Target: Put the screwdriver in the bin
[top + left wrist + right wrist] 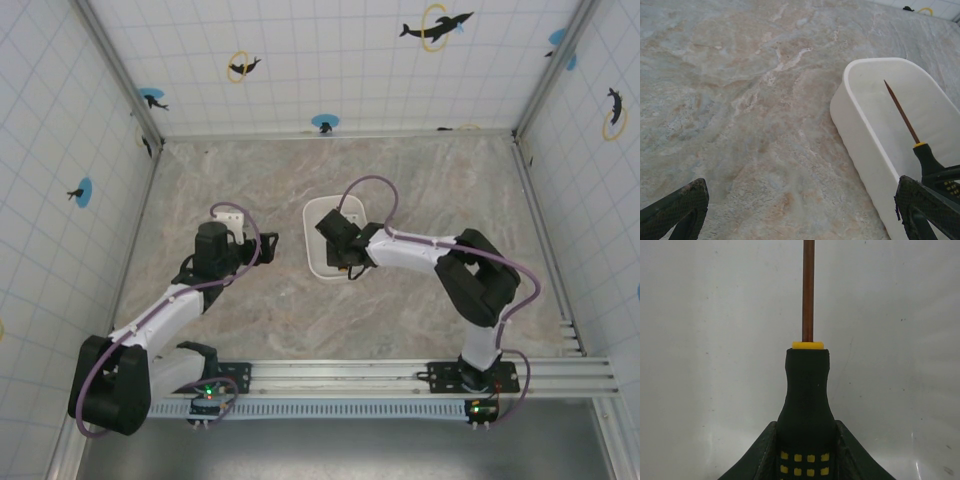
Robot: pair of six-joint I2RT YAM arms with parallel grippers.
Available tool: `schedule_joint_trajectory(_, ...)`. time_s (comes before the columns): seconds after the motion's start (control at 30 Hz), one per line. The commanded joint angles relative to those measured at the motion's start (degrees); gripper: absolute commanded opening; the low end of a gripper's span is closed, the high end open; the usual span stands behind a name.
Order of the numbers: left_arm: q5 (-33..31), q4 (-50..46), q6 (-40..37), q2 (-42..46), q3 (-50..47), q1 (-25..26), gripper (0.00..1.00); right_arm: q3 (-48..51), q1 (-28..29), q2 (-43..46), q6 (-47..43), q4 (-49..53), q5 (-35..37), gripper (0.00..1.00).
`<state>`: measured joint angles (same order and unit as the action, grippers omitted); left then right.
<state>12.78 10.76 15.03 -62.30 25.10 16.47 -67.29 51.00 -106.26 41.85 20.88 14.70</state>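
Observation:
The right gripper lowers the screwdriver toward the bin's bottom next and releases its handle, because the screwdriver's stem still hangs above the bin's bottom.
The white bin [312,214] lies mid-table, and its inside [710,340] is the pale surface behind my right gripper's jaws. The screwdriver [806,395] has a black handle with yellow squares, a yellow collar and a thin brown shaft. My right gripper [806,460] is shut on its handle. In the left wrist view the screwdriver [901,113] points along the inside of the bin [856,131], shaft above the floor. From above, my right gripper [341,256] sits over the bin's near end. My left gripper [800,212] is open and holds nothing, just left of the bin.
The marbled tabletop [740,100] stretches bare to the left of the bin. Tiled walls with dolphin stickers [436,26] enclose the table on three sides. A metal rail [400,372] carrying the arm bases runs along the near edge.

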Motion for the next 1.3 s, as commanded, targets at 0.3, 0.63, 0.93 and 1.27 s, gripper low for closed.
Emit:
schedule_joint_trajectory(0.3,-0.4,0.2,-1.2,-0.1,0.5,0.2,0.98,-1.3,0.2,-3.5,0.5,-0.2,-0.4,0.13)
schedule_joint_trajectory(0.63,-0.4,0.1,-1.2,0.2,0.4,0.3,0.98,-2.8,0.2,-3.7,-0.6,1.3,0.3,0.46)
schedule_joint_trajectory(0.93,-1.7,-1.0,-1.9,0.9,1.4,0.2,0.97,-5.4,0.0,0.6,-3.6,6.7,2.9,0.56)
schedule_joint_trajectory(1.27,-13.6,2.2,-10.3,5.0,3.9,0.2,0.98,-2.8,-7.7,13.5,-24.3,8.0,5.0,0.61)
